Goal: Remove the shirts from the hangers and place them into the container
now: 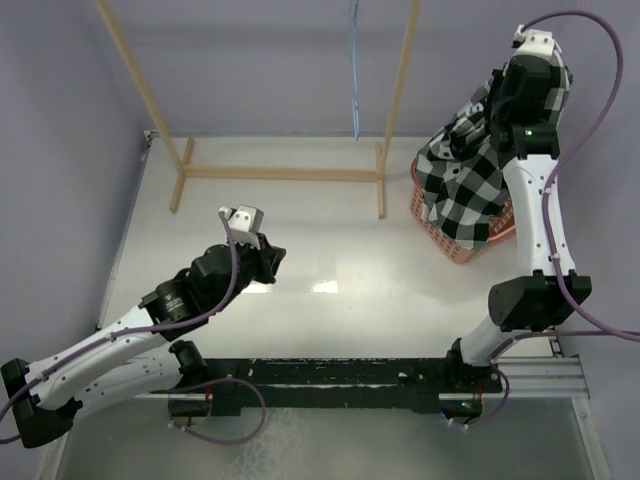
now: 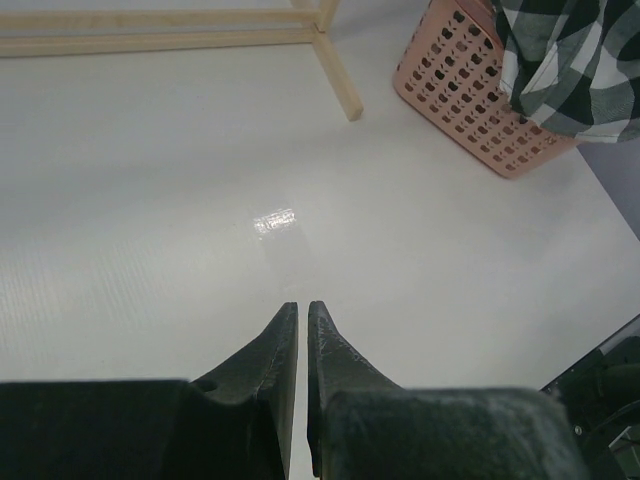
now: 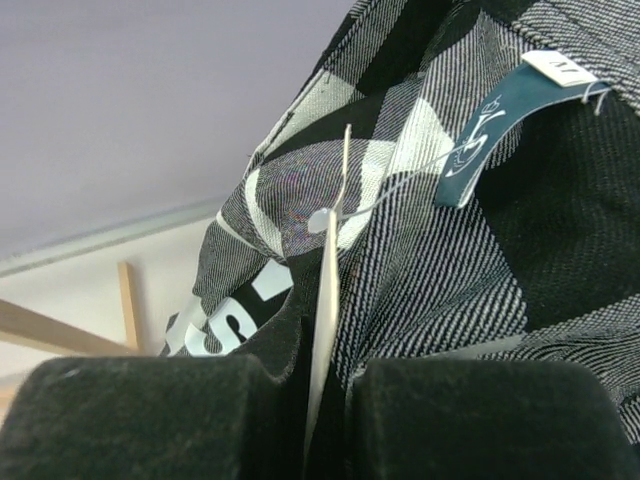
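The checked shirt's upper part is still held high above the salmon-pink container (image 1: 447,243), so my right gripper will lower it into the container's opening next.
The black-and-white checked shirt (image 1: 460,190) hangs from my right gripper (image 1: 474,130), its lower part draped into and over the salmon-pink container (image 1: 447,243) at the back right. In the right wrist view the jaws (image 3: 320,372) are shut on a fold of the shirt (image 3: 420,240), with a thin white tag strip between them. The light-blue hanger (image 1: 354,75) hangs bare on the wooden rack. My left gripper (image 1: 272,262) is low over the table's left middle, shut with nothing in it (image 2: 302,312). The left wrist view also shows the container (image 2: 470,100) and the shirt (image 2: 570,60).
The tan wooden rack (image 1: 280,173) stands along the back of the white table, and its foot (image 2: 340,80) reaches toward the container. A purple wall closes off the left and back. The arm bases and a black rail sit at the near edge.
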Controlling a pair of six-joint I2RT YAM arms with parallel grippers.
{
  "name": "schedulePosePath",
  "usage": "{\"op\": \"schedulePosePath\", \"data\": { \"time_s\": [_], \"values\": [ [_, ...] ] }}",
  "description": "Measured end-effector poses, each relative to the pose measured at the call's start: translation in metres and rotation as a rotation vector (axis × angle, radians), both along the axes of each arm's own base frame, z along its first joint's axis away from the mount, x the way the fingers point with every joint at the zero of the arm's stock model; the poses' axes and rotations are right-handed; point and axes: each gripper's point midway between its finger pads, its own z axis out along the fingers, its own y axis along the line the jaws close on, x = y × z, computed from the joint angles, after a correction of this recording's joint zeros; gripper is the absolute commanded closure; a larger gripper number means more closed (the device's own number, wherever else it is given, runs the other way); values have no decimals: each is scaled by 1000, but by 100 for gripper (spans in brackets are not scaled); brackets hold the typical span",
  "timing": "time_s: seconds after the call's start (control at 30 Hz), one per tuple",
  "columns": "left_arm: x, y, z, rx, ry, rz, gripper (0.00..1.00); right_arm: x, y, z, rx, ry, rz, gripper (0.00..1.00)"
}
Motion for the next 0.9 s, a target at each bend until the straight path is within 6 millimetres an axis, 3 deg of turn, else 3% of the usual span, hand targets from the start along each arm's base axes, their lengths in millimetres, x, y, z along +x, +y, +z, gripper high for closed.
{"op": "schedulePosePath", "data": {
  "time_s": [0.1, 0.27, 0.4, 0.67, 0.9],
  "values": [
    [1, -2, -4, 14, 7, -4, 88, -5, -1, -33, 14, 64, 7, 100],
    [-1, -4, -6, 42, 8, -34, 87, -8, -2, -124, 62, 243, 12, 100],
    [-3, -5, -4, 57, 0, -52, 87, -14, -1, -178, 87, 357, 5, 100],
    [-6, -4, -5, 74, -1, -72, 87, -4, 8, -239, 154, 445, 24, 99],
    [-8, -2, -4, 89, -7, -82, 87, -16, 16, -303, 245, 547, 9, 88]
  ]
}}
